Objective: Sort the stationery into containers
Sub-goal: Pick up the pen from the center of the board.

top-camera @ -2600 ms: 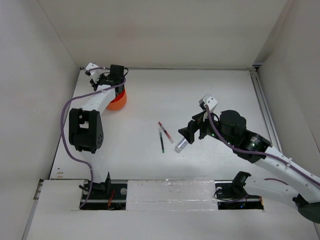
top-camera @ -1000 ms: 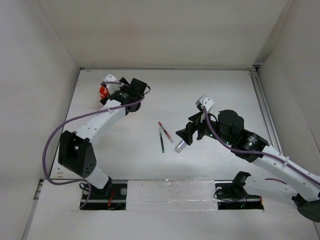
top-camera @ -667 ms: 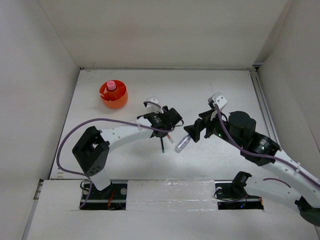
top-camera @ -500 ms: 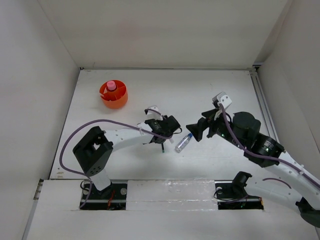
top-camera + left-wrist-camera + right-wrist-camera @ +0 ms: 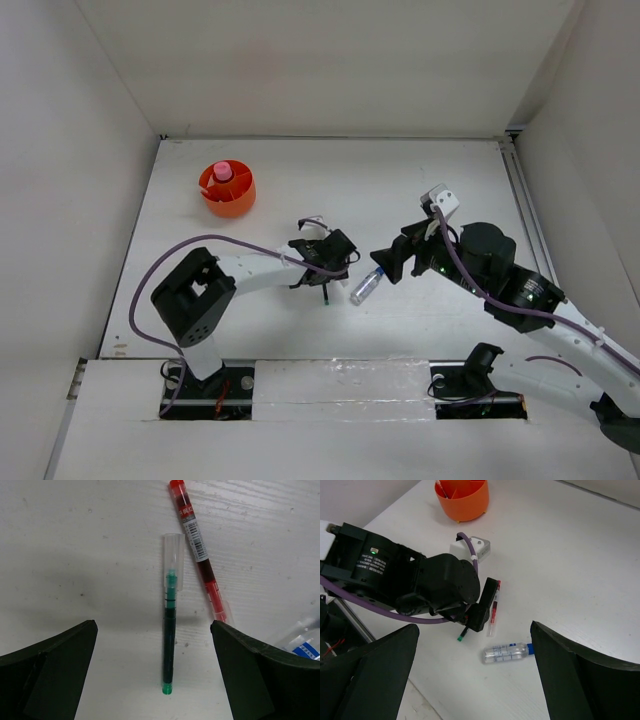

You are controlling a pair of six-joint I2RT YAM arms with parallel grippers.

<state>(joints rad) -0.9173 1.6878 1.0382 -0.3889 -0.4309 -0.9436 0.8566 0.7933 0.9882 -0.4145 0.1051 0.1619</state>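
Observation:
My left gripper goes down to the dark-green pen (image 5: 170,630) next and moves outward toward its clear cap, closing just below the cap.
My left gripper (image 5: 322,270) hovers open low over the dark-green pen (image 5: 170,630), which lies lengthwise between its fingers (image 5: 50,675), untouched. The red pen (image 5: 199,555) lies just to its right, tilted. A clear blue-capped bottle (image 5: 366,286) lies on its side beside the pens, below my open, empty right gripper (image 5: 386,262). In the right wrist view the bottle (image 5: 506,653) sits between the wide fingers, the left gripper (image 5: 440,587) covers most of the green pen, and the red pen (image 5: 493,609) shows. The orange tub (image 5: 236,203) stands far left, holding a pink-capped bottle (image 5: 222,174).
White walls close in the table on three sides, and a metal rail (image 5: 527,225) runs along the right edge. The left arm's purple cable (image 5: 190,245) arcs over the table. Both arm bases sit at the near edge.
The left arm swung from the orange tub to the middle, dropping over the green pen. The pink-capped bottle now shows in the tub. The right gripper drew back slightly from the bottle.

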